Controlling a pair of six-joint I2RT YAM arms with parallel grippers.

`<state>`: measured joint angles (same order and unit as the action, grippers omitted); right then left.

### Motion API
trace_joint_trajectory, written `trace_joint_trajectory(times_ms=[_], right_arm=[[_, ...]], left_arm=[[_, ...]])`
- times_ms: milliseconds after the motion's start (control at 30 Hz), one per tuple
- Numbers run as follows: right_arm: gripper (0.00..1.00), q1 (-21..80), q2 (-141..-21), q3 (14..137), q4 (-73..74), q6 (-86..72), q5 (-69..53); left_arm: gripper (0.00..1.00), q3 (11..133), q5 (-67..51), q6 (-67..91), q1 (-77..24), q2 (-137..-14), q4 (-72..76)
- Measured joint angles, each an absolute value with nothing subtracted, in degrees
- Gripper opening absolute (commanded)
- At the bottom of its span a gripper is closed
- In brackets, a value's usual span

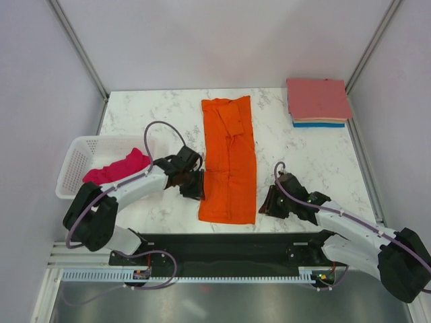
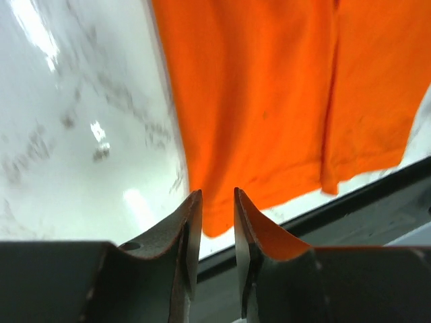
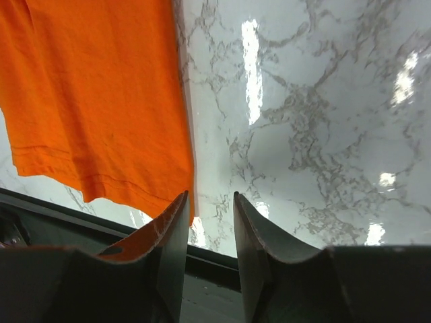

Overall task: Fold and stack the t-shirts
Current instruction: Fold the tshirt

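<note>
I should move my left gripper back and down onto the hem corner on the basket's side (image 1: pixel 203 217) (image 2: pixel 215 225) before I close it.
A bright orange t-shirt (image 1: pixel 229 158) lies flat mid-table, folded into a long strip that runs from the back to the front edge. At its near left corner my left gripper (image 1: pixel 196 186) stands slightly open, and the gap between its jaws shows only cloth (image 2: pixel 256 101) lying beyond the tips (image 2: pixel 217 196). My right gripper (image 1: pixel 269 202) is open just off the near right corner, over bare marble, with the shirt's hem (image 3: pixel 101 134) to its left and nothing in its jaws (image 3: pixel 210 198). A magenta-pink t-shirt (image 1: pixel 118 168) lies crumpled in the basket. Folded t-shirts (image 1: pixel 318 101) are stacked back right.
A white mesh basket (image 1: pixel 81 153) hangs over the table's left edge. The stack has salmon-pink on top, with peach and blue below. A black rail (image 1: pixel 229 245) runs along the front edge between the arm bases. Grey walls close in the sides.
</note>
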<state>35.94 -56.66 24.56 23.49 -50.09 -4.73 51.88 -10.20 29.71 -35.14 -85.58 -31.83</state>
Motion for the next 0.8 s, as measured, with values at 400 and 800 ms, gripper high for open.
trace_joint_trajectory(times_ms=[400, 800], right_arm=[[0.40, 43.11, -58.35, 20.47, 16.10, -56.14, -4.40], [0.16, 48.29, -61.78, 20.25, 11.55, -60.07, -2.09]], left_arm=[[0.35, 35.03, -15.18, 37.95, -39.16, -77.78, -27.35], [0.25, 34.26, -15.00, 40.53, -42.17, -77.95, -24.95]])
